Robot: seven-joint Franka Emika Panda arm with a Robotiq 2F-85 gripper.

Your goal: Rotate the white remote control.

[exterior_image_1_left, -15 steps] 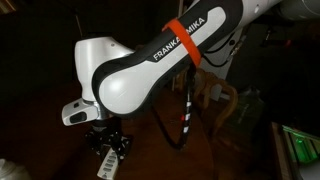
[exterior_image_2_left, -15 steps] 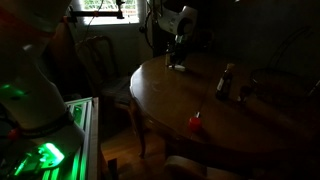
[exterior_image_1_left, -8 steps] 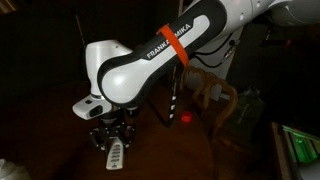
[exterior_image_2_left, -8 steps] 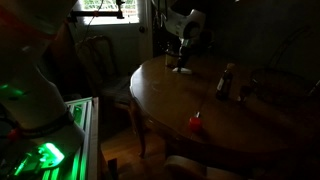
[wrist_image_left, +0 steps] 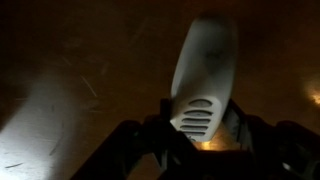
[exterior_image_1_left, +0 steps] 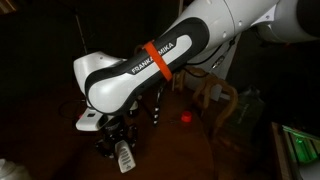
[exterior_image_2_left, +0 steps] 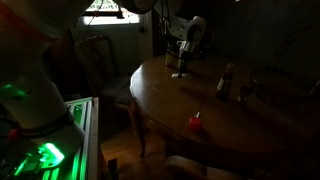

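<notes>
My gripper lowers the white remote control [wrist_image_left: 203,70] onto the bare tabletop below next and releases the ribbed end, since it still slants instead of lying flat.
The white remote control [wrist_image_left: 203,70] is in the middle of the wrist view, its ribbed end held between my dark fingers above the wooden table. My gripper [wrist_image_left: 200,138] is shut on that end. In an exterior view the gripper [exterior_image_1_left: 117,146] points down with the remote [exterior_image_1_left: 125,161] sticking out slanted below it. In an exterior view the gripper [exterior_image_2_left: 180,66] is at the far edge of the round table [exterior_image_2_left: 190,97], and the remote [exterior_image_2_left: 180,74] is a small pale spot under it. The remote does not touch the table.
A dark brown bottle [exterior_image_2_left: 225,82] stands at the table's right side. A small red round object [exterior_image_2_left: 195,121] lies near the front edge and also shows in an exterior view [exterior_image_1_left: 185,116]. A wooden chair [exterior_image_1_left: 216,100] stands behind the table. The room is very dim.
The arm has swung and the wrist has turned. The gripper with the remote has shifted a little along the table's far edge, and the remote now points at a different angle.
</notes>
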